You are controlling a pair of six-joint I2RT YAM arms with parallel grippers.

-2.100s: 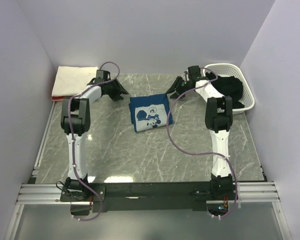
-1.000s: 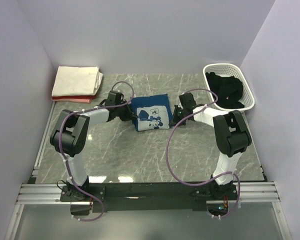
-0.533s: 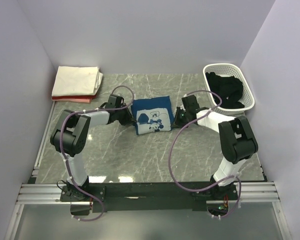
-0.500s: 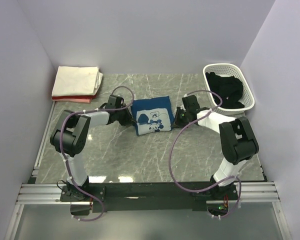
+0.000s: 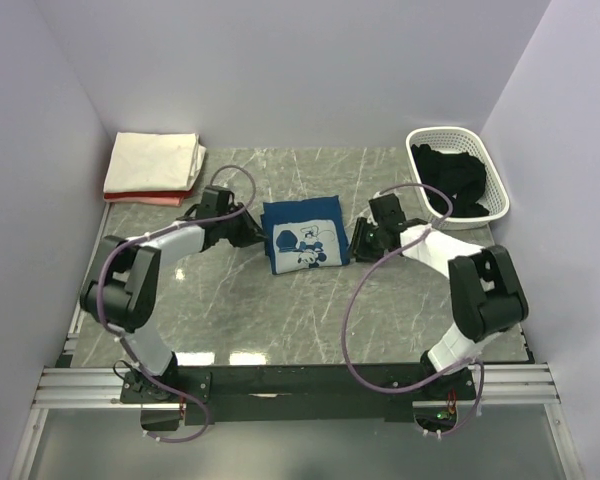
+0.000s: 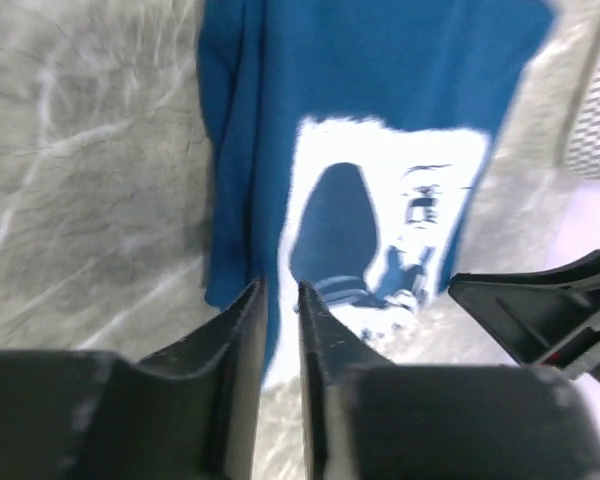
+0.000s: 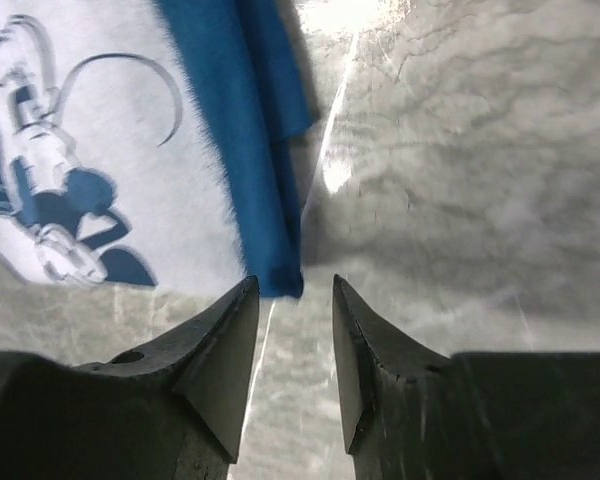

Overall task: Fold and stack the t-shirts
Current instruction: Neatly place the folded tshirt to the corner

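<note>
My left gripper opens, lowers and shifts onto the navy shirt's layered side edge next, since its fingers stand almost together just short of that cloth.
The navy blue t-shirt (image 5: 302,234) lies folded on the marble table, its white print facing up. My left gripper (image 5: 248,231) is low at the shirt's left edge, jaws almost together with nothing between them. In the left wrist view (image 6: 281,287) the shirt (image 6: 380,120) lies just beyond the tips. My right gripper (image 5: 359,243) is low at the shirt's right edge. In the right wrist view (image 7: 295,285) it is slightly open and empty, the shirt's folded edge (image 7: 265,180) just past the tips. Cream-white (image 5: 156,160) and pink-red (image 5: 138,198) folded shirts are stacked back left. The black shirt (image 5: 450,180) lies in the basket.
The white lattice basket (image 5: 492,165) stands at the back right by the wall. Side walls close in the table on the left, right and back. My right gripper's black fingers (image 6: 540,310) show beyond the shirt in the left wrist view.
Both arms came down from the back of the table to the shirt's two sides. In the last half second both grippers drew slightly outward off its edges.
</note>
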